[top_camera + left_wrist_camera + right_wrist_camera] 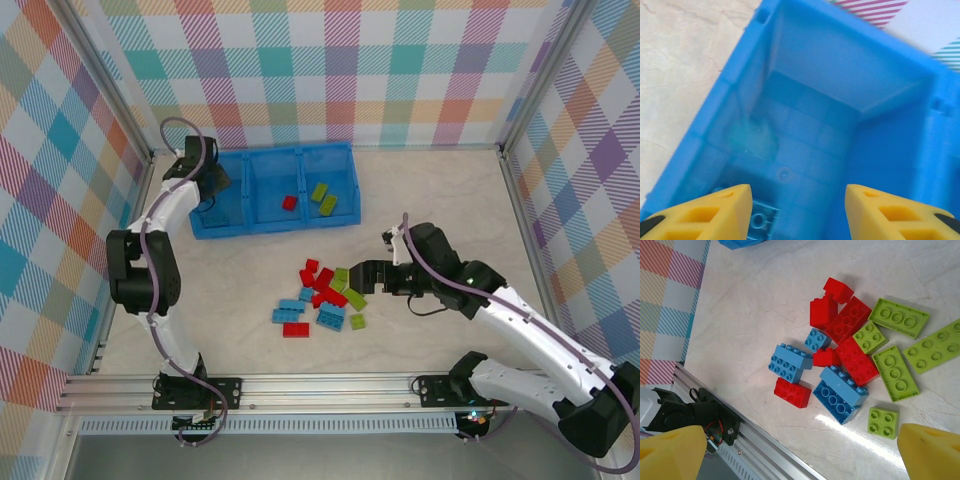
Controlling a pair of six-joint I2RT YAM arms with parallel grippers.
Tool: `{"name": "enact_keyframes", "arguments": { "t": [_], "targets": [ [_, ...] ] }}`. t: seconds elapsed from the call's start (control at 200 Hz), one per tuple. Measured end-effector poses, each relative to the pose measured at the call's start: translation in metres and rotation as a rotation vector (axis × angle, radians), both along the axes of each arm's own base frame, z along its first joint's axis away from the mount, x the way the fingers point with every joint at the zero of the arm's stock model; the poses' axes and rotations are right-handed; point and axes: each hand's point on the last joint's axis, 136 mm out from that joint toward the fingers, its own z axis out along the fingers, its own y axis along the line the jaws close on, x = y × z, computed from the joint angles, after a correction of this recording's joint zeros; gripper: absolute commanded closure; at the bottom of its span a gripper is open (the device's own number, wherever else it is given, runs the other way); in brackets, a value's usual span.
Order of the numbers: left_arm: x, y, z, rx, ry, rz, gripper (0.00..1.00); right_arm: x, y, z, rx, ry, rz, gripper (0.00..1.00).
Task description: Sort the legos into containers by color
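The small red brick nearest the tray has bare tabletop that leaves room for fingers, so my right gripper needs to move across past the green bricks and go down onto it.
The bright-blue tray point(350, 185) lies at the back left, split into three compartments. My left gripper point(213, 188) hangs open over the left compartment point(805, 130), and a light blue brick point(761, 220) rests on that floor beside my left finger point(715, 212). One red brick point(289, 203) lies in the middle compartment, and two lime green bricks point(323, 198) in the right one. A loose pile of red, light blue and green legos point(320, 298) sits mid-table. My right gripper point(362, 276) hovers open at the pile's right edge, above the bricks point(840, 357), with nothing between its fingers.
An aluminium rail point(320, 385) runs along the near table edge, close to the pile point(765, 450). Checked walls enclose the table on three sides. Bare tabletop lies to the right of the tray and left of the pile.
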Motion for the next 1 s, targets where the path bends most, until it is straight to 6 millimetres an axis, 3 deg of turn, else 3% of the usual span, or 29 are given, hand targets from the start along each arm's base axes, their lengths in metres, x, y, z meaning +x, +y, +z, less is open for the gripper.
{"name": "enact_keyframes", "arguments": {
  "t": [0.135, 0.24, 0.395, 0.49, 0.535, 0.665, 0.75, 0.83, 1.0],
  "targets": [
    [-0.017, -0.017, 0.05, -0.075, -0.101, -0.053, 0.47, 0.006, 0.005, -0.015, -0.041, 0.032, 0.001, 0.02],
    [-0.051, -0.037, 0.093, -0.121, -0.188, -0.118, 0.47, 0.017, 0.015, -0.028, -0.108, 0.048, 0.009, 0.02],
    [-0.132, -0.109, 0.158, -0.153, -0.344, -0.36, 0.47, 0.042, 0.041, -0.042, -0.212, 0.037, 0.012, 0.06],
    [-0.188, -0.148, 0.178, -0.148, -0.41, -0.537, 0.44, 0.058, 0.055, -0.055, -0.254, 0.036, -0.023, 0.07],
    [-0.209, -0.157, 0.183, -0.128, -0.426, -0.605, 0.42, 0.064, 0.062, -0.064, -0.264, 0.039, -0.037, 0.07],
    [-0.251, -0.16, 0.181, -0.027, -0.427, -0.745, 0.33, 0.082, 0.082, -0.087, -0.309, 0.055, -0.065, 0.08],
    [-0.271, -0.154, 0.167, 0.052, -0.415, -0.821, 0.16, 0.1, 0.098, -0.098, -0.336, 0.053, -0.088, 0.09],
    [-0.287, -0.149, 0.14, 0.135, -0.379, -0.908, 0.01, 0.116, 0.113, -0.106, -0.366, 0.036, -0.11, 0.09],
    [-0.313, -0.148, 0.081, 0.23, -0.303, -1.079, 0.0, 0.144, 0.131, -0.126, -0.464, 0.041, -0.183, 0.09]
  ]
}}
